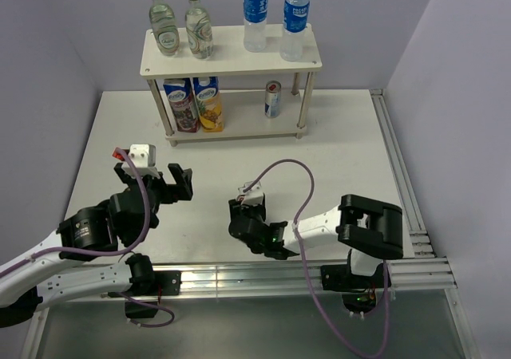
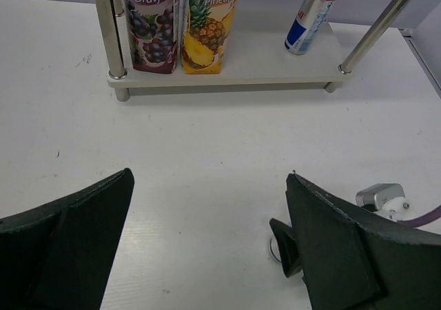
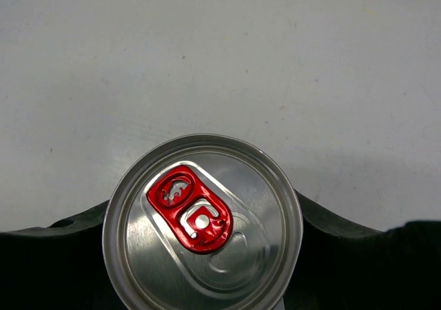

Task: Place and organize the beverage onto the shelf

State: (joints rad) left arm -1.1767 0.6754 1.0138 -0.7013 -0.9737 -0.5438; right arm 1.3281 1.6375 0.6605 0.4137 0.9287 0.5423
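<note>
The open board between pineapple carton and blue-silver can is outward of my right gripper, so that gripper should lift the held can outward and release it there.
The cream-white shelf [image 1: 231, 62] stands at the back of the table; its lower board also shows in the left wrist view [image 2: 248, 65]. My right gripper [image 1: 254, 225] [image 3: 203, 222] is low over the table's near middle, shut on a silver can [image 3: 203, 217] with a red pull tab. The can's top faces the wrist camera, with a finger against each side. The can is hidden in the top view. My left gripper [image 1: 157, 185] [image 2: 210, 186] is open and empty, over the table left of the right gripper and facing the shelf.
On the top tier stand two glass bottles [image 1: 164, 25] and two blue-labelled water bottles [image 1: 255, 16]. On the lower tier stand a grape juice carton [image 2: 151, 24], a pineapple juice carton [image 2: 209, 24] and a blue-silver can [image 2: 310, 17]. Grey walls enclose the table.
</note>
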